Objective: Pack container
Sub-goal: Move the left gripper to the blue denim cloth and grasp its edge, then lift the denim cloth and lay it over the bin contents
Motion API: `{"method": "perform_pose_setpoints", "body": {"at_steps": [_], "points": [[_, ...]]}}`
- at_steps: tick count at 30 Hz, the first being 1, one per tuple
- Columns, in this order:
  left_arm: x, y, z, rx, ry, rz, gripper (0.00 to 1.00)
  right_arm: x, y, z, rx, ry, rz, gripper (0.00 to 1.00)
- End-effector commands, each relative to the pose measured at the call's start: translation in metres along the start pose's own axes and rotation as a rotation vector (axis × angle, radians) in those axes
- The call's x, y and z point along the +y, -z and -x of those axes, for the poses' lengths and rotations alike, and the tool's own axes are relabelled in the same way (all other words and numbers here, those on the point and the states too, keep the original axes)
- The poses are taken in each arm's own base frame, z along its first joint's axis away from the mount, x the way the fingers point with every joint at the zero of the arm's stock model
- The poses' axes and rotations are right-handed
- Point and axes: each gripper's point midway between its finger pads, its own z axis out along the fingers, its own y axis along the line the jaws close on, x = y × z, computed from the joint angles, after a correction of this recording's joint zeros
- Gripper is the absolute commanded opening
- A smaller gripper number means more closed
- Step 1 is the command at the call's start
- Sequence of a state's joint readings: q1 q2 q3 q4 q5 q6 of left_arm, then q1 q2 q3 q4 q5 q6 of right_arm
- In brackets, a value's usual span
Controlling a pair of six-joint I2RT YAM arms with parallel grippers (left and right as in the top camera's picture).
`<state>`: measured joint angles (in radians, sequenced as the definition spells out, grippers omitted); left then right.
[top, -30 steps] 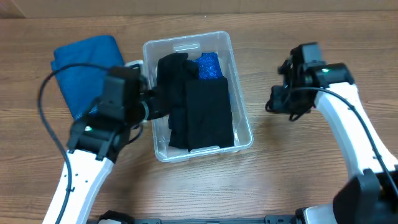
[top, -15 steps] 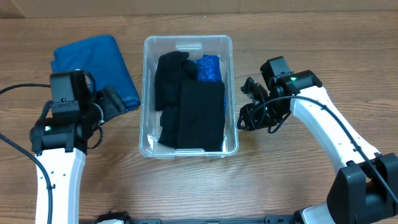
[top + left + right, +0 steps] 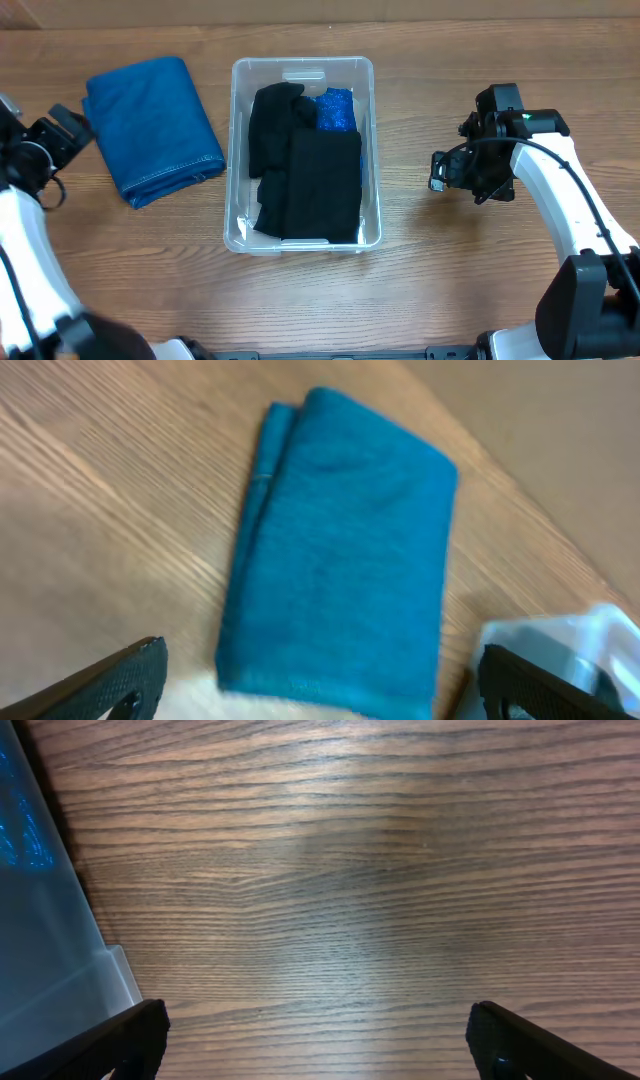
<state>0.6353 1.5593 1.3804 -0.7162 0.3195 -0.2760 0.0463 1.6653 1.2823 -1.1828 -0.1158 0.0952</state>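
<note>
My left gripper will drop to the right in the overhead view, onto the blue denim cloth's long edge away from the container (image 3: 372,150), since that edge lies closest to it.
The clear container (image 3: 372,150) sits mid-table, holding folded black cloths (image 3: 310,180) and a bright blue cloth (image 3: 336,108) at its far end. A folded blue denim cloth (image 3: 150,125) lies on the table left of it, also filling the middle of the left wrist view. My left gripper (image 3: 62,135) hangs at the far left edge, open and empty, left of the denim cloth. My right gripper (image 3: 447,170) hovers over bare wood right of the container, open and empty. The container wall (image 3: 45,940) shows at the left of the right wrist view.
The wooden table (image 3: 450,270) spreads around the container. A container corner (image 3: 580,640) shows at the lower right of the left wrist view. Both white arms reach in from the front edge.
My left arm has drawn back from the container to the far left, its jaws opening. The right gripper dipped toward the container's right wall, then backed off right and opened. The container straightened.
</note>
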Motion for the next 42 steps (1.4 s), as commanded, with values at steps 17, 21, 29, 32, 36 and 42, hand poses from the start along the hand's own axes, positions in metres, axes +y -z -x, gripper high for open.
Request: {"method": "perform_pose_setpoints", "body": {"at_steps": [17, 21, 29, 32, 36, 42], "points": [[-0.007, -0.216, -0.103, 0.422, 0.066, -0.399, 0.98, -0.002, 0.001, 0.001, -0.006, -0.012, -0.009, 1.00], [-0.030, -0.210, -0.106, 0.461, 0.115, -0.474, 0.08, -0.003, 0.001, -0.002, 0.007, -0.014, -0.011, 1.00], [-0.070, -0.127, -0.060, 0.388, 0.073, -0.575, 0.04, -0.004, 0.001, -0.010, 0.039, -0.015, -0.016, 1.00], [-0.105, -0.052, -0.024, 0.248, -0.034, -0.624, 0.04, -0.004, 0.001, -0.010, 0.038, -0.015, -0.016, 1.00], [-0.168, 0.080, -0.009, 0.029, -0.234, -0.717, 0.04, -0.003, 0.001, -0.010, 0.038, -0.015, -0.011, 1.00], [-0.241, 0.200, -0.073, -0.070, -0.449, -0.841, 0.04, 0.001, 0.001, -0.011, 0.042, -0.015, 0.010, 1.00]]}}
